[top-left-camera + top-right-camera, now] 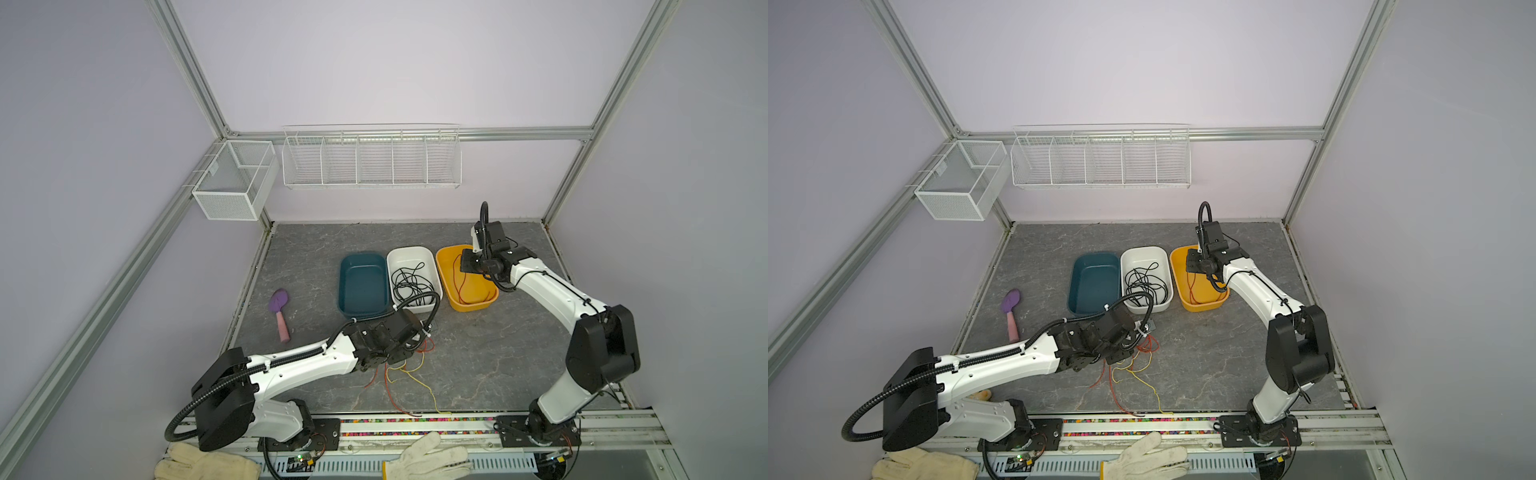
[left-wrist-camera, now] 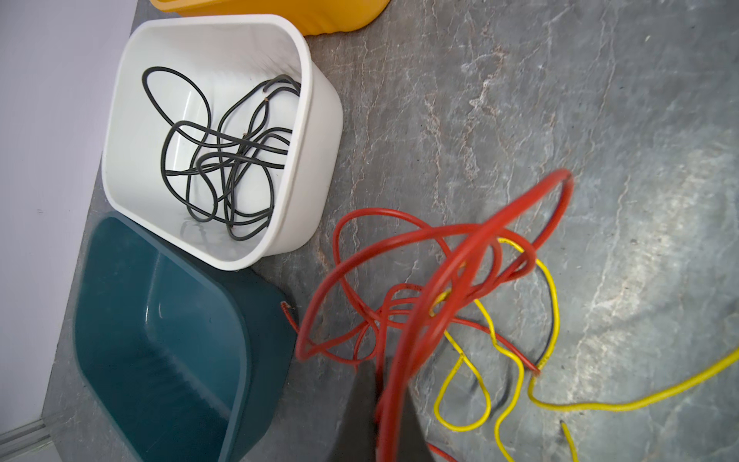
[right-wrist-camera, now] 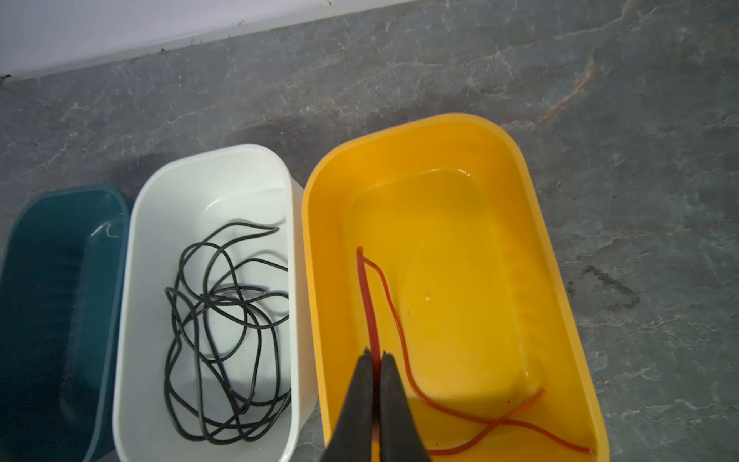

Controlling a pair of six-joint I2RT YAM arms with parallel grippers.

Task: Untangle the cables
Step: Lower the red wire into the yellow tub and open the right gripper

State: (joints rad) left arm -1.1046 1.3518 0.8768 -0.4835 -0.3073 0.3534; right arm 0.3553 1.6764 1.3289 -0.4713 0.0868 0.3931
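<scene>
I will lower my right gripper into the yellow bin and release the rest of the red cable, as the bin's bottom is below with part of that cable on it.
A tangle of red and yellow cables (image 1: 409, 365) (image 1: 1133, 361) lies on the grey table in front of the bins. My left gripper (image 2: 386, 380) hangs just above it, shut on a red cable (image 2: 460, 256) that loops up from the tangle (image 2: 472, 304). In both top views the wrist hides its fingers. Black cables (image 1: 411, 282) (image 2: 224, 160) lie coiled in the white bin (image 1: 411, 250) (image 3: 208, 160). My right gripper (image 3: 376, 354) (image 1: 467, 262) is over the yellow bin (image 1: 473, 307) (image 3: 540, 224), shut on a red cable (image 3: 367, 288) whose length trails along the bin floor.
An empty teal bin (image 1: 361, 286) stands left of the white one. A purple and pink scoop (image 1: 279, 311) lies at the table's left. Two white gloves (image 1: 428, 457) (image 1: 203, 463) rest on the front rail. Wire baskets (image 1: 370, 162) hang on the back wall.
</scene>
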